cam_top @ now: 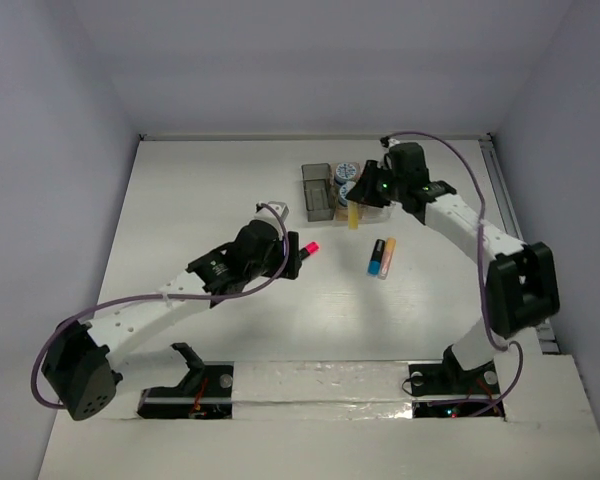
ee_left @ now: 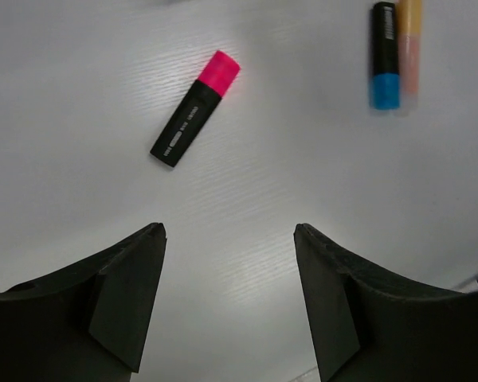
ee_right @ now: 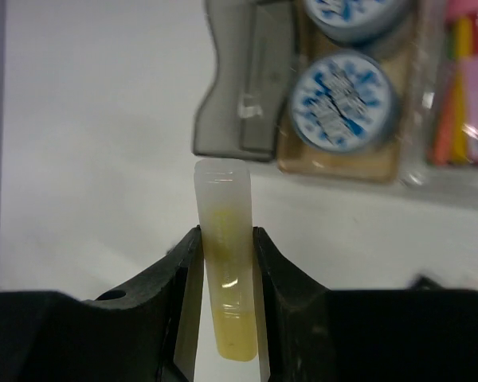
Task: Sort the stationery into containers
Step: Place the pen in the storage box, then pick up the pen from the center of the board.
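Observation:
My right gripper should go left in the top view over the empty dark grey bin and release the yellow highlighter, since the dark grey bin lies that way.
My right gripper (ee_right: 225, 239) is shut on a yellow highlighter (ee_right: 227, 270), held just in front of the containers; from above the yellow highlighter (cam_top: 354, 215) hangs below the right gripper (cam_top: 360, 198). The dark grey bin (ee_right: 243, 87) sits beside the amber bin (ee_right: 338, 163), which holds two blue-and-white discs (ee_right: 342, 102). The clear bin (ee_right: 462, 87) holds pink and orange items. My left gripper (ee_left: 229, 239) is open over bare table, short of a pink-black highlighter (ee_left: 195, 107). A blue highlighter (ee_left: 384, 56) and an orange one (ee_left: 409, 44) lie side by side.
From above, the bins (cam_top: 318, 190) stand at the back centre of the white table. The blue highlighter (cam_top: 377, 257) and orange highlighter (cam_top: 388, 258) lie between the two arms. White walls enclose the table on three sides.

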